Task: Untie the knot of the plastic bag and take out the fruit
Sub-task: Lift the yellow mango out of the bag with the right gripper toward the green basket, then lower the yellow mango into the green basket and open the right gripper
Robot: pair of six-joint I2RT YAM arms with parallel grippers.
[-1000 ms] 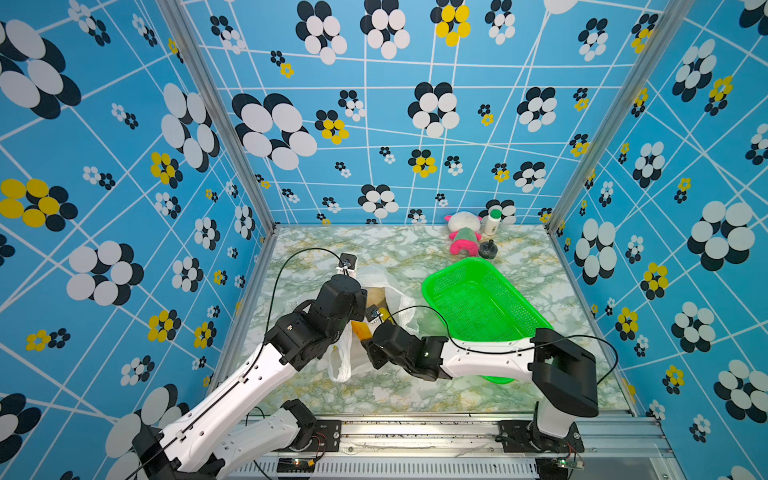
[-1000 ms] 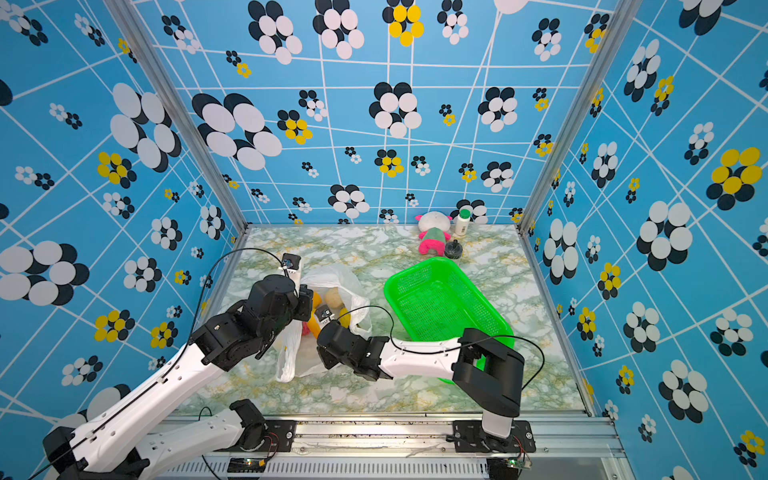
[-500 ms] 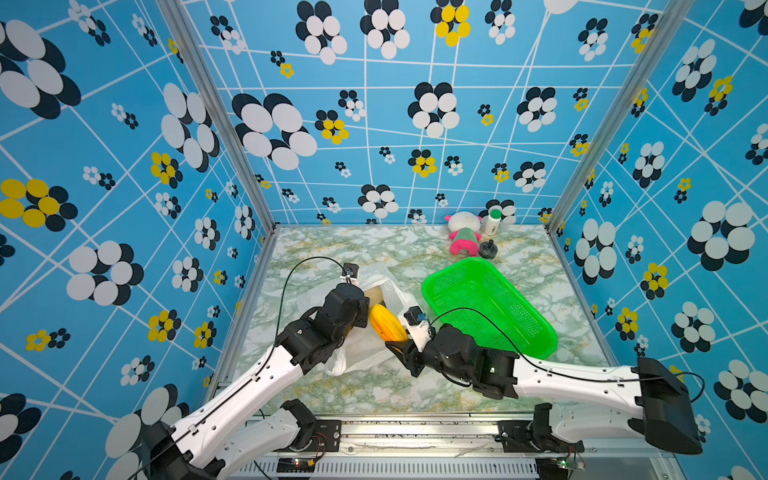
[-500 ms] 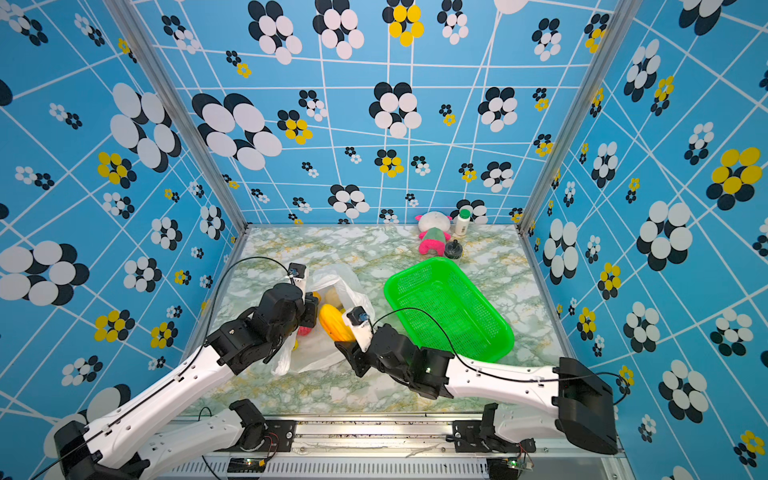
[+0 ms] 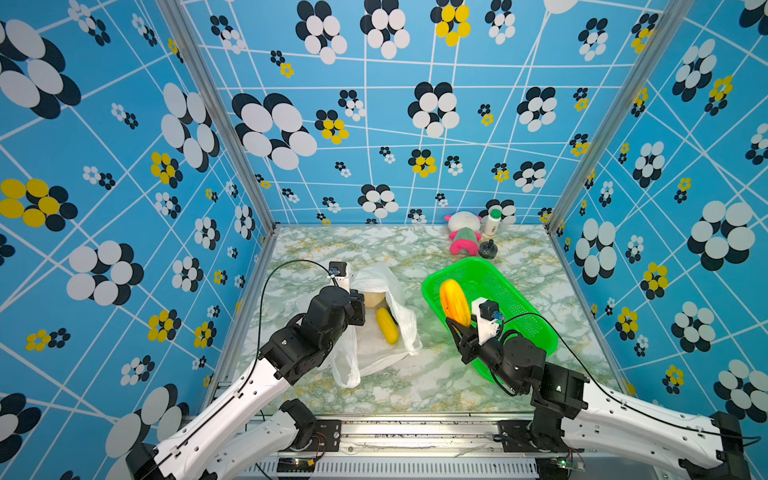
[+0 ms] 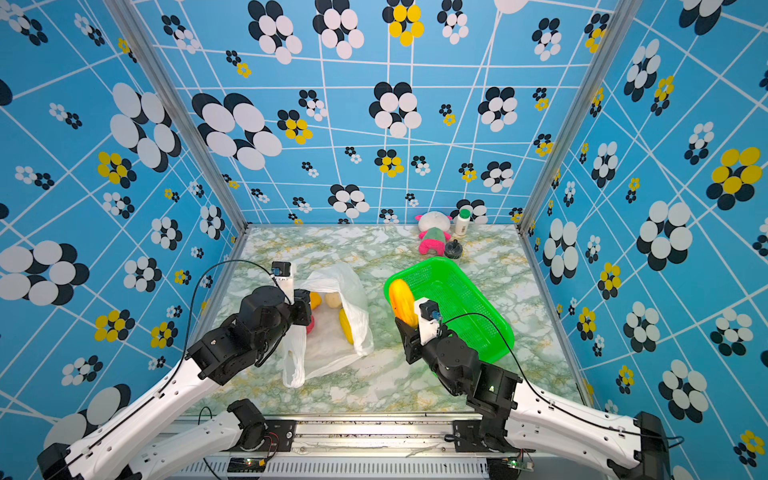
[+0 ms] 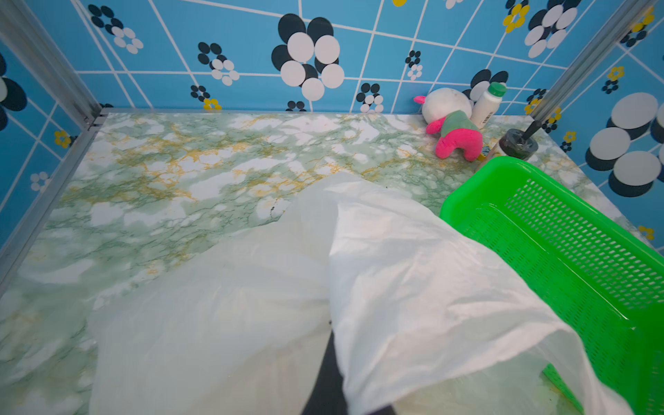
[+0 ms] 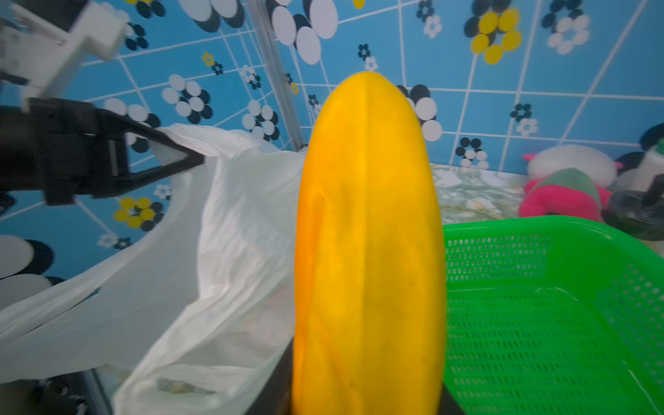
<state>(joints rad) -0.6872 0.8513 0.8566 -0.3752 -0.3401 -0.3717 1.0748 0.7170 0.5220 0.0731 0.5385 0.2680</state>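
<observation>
My right gripper should next move outward and down, with its fingers turning downward, into the basket's far end (image 5: 481, 286) (image 8: 508, 297) to let go of the fruit, because the bottom of the basket is bare there.
The white plastic bag (image 5: 390, 332) (image 6: 332, 345) lies on the marble floor with its mouth gaping; the knot does not show. My left gripper (image 5: 360, 309) (image 6: 304, 311) is shut on the bag's upper edge and holds it up. In the left wrist view the bag (image 7: 413, 280) covers the jaws. Inside lie a yellow oblong fruit (image 5: 387, 331), a beige one (image 6: 333, 300), an orange one (image 6: 316, 299) and a red-pink one (image 6: 310, 325). My right gripper (image 5: 458, 329) (image 6: 409, 328) is shut on a large yellow-orange oblong fruit (image 5: 454, 302) (image 8: 366, 251), upright over the basket's near-left rim.
The green basket (image 5: 519, 299) (image 6: 465, 299) stands right of the bag. At the back right are a pink-and-white plush toy (image 5: 463, 237), a white bottle (image 5: 494, 219) and a small dark jar (image 5: 488, 250). Blue patterned walls close three sides.
My right gripper has drawn the yellow-orange fruit out of the bag's mouth and carried it right to the basket's rim. The left gripper has kept its hold on the bag.
</observation>
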